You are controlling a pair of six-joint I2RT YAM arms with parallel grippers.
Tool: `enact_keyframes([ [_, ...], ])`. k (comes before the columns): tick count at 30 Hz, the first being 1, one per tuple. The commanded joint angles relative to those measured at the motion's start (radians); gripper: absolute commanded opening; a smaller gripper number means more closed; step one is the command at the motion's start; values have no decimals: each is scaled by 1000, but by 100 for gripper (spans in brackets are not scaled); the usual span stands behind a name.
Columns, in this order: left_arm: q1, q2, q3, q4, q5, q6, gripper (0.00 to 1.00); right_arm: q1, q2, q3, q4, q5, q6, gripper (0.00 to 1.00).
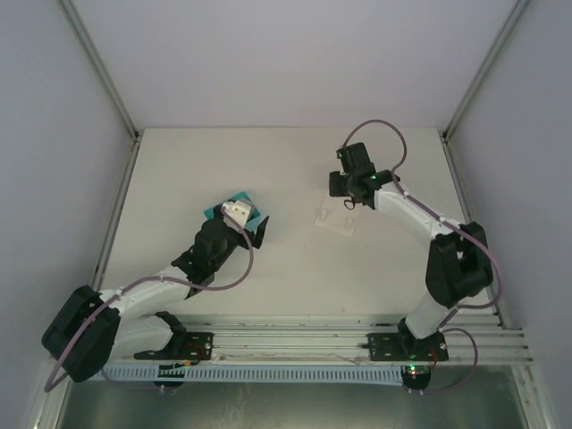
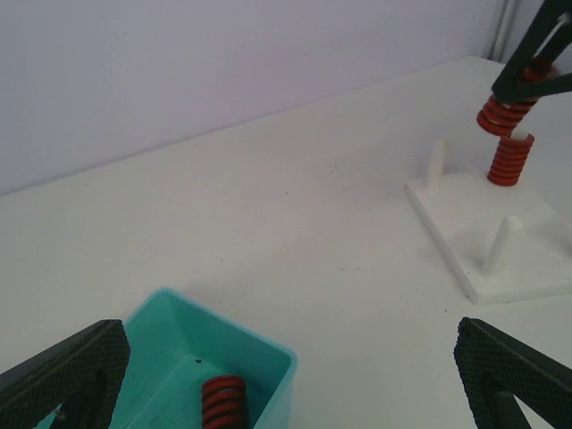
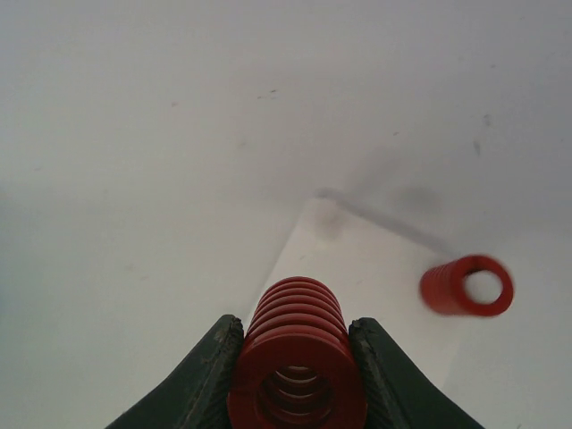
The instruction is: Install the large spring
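Observation:
My right gripper carries the large red spring outward next, lowers it over the far-corner peg beside the other red spring (image 2: 509,159) and releases, since that peg stands bare.
My right gripper (image 3: 298,350) is shut on the large red spring (image 3: 299,344), held upright above the white base plate (image 3: 375,268). In the left wrist view the held spring (image 2: 503,114) hangs just above and behind a smaller red spring (image 2: 509,159) that sits on a peg of the plate (image 2: 527,268). That smaller spring shows to the right in the right wrist view (image 3: 466,285). Three bare pegs (image 2: 436,161) stand on the plate. My left gripper (image 2: 288,357) is open and empty over a teal bin (image 2: 277,375) holding another red spring (image 2: 223,402).
From above, the teal bin (image 1: 250,198) lies left of centre under my left gripper (image 1: 239,214), and the base plate (image 1: 335,222) lies right of centre below my right gripper (image 1: 351,189). White walls and metal frame posts (image 1: 121,98) enclose the table.

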Motion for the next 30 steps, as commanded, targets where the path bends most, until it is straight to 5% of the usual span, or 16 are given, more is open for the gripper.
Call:
enact_keyframes([
  [1, 1, -50, -36, 43, -22, -16, 99, -18, 70, 105, 7, 79, -49, 0],
  [30, -5, 13, -69, 123, 63, 80, 99, -71, 360, 311, -83, 43, -28, 0],
])
